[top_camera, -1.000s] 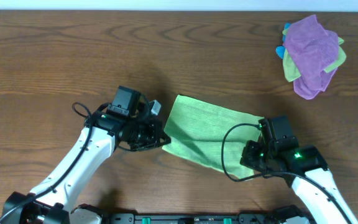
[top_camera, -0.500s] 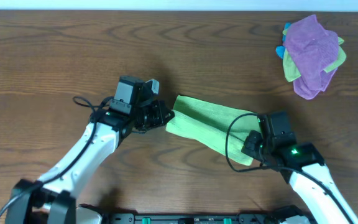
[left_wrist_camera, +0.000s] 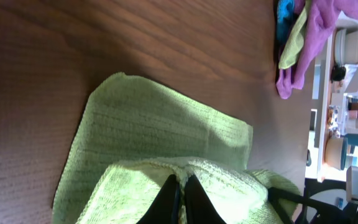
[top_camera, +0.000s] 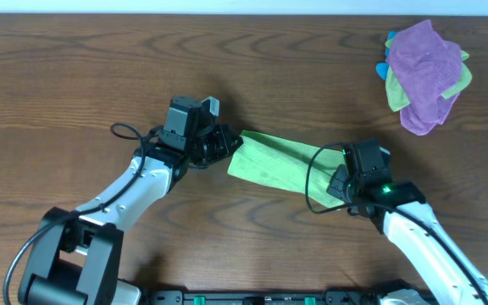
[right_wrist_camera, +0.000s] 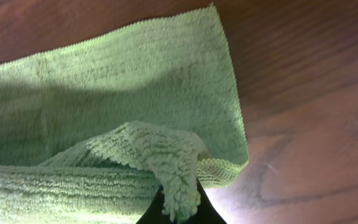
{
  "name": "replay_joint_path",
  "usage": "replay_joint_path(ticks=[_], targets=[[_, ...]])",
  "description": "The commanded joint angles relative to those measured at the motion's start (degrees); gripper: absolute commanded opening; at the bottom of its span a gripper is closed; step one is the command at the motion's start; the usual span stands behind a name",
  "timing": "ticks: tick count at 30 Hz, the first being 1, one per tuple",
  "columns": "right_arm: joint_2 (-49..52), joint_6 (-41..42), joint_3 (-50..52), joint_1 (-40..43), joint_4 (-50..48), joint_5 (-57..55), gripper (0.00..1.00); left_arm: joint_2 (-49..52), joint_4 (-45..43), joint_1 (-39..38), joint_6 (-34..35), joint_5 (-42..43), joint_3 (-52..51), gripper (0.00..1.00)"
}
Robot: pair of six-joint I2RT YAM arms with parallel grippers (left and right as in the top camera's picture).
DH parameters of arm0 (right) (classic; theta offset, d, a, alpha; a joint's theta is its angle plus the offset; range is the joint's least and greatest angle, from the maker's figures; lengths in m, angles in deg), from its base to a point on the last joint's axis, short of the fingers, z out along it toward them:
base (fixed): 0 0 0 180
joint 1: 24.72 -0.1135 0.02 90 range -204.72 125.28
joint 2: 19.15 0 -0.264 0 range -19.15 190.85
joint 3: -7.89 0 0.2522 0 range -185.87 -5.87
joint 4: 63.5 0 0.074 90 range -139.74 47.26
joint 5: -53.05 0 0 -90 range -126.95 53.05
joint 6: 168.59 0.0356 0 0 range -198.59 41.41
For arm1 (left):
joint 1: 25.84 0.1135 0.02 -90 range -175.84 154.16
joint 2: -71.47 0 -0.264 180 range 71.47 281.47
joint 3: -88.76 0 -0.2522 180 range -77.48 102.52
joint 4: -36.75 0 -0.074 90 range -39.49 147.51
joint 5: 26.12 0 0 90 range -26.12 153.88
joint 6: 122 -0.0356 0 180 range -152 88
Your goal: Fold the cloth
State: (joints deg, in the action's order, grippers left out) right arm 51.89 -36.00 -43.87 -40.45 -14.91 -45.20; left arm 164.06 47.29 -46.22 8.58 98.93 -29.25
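The cloth is still uncovered at the cloth's far corner (top_camera: 340, 152) (right_wrist_camera: 211, 14), so my right gripper will carry the cloth's bunched corner outward over the flat layer to there next and let go of it.
The lime-green cloth (top_camera: 274, 161) lies mid-table as a narrow strip, its near edge lifted and carried over the rest. My left gripper (top_camera: 229, 144) is shut on the cloth's left corner; in the left wrist view (left_wrist_camera: 180, 190) the dark fingers pinch the edge above the flat layer (left_wrist_camera: 154, 124). My right gripper (top_camera: 335, 176) is shut on the right corner; in the right wrist view (right_wrist_camera: 178, 202) a bunched corner sits between the fingers over the flat cloth (right_wrist_camera: 123, 87). No white tag shows.
A purple cloth (top_camera: 422, 72) bunched with a duller yellow-green cloth (top_camera: 459, 80) and a bit of blue lies at the far right corner; it also shows in the left wrist view (left_wrist_camera: 316, 31). The table is dark wood (top_camera: 74, 85).
Both grippers have moved away from me with the cloth's near edge, carrying it over the far part. The visible cloth has shrunk from a wide rectangle to a narrow strip.
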Motion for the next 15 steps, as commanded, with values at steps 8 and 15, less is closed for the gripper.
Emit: replay_joint_path(ticks=[8, 15], targets=[[0.92, 0.63, 0.26, -0.42, -3.43, -9.35, 0.01, 5.20, -6.78, -0.94, 2.69, -2.49, -0.02, 0.06], [5.57, -2.12, 0.26, 0.37, -9.09, -9.99, 0.01, 7.58, -9.57, -1.05, 4.50, -2.69, 0.00, 0.06]])
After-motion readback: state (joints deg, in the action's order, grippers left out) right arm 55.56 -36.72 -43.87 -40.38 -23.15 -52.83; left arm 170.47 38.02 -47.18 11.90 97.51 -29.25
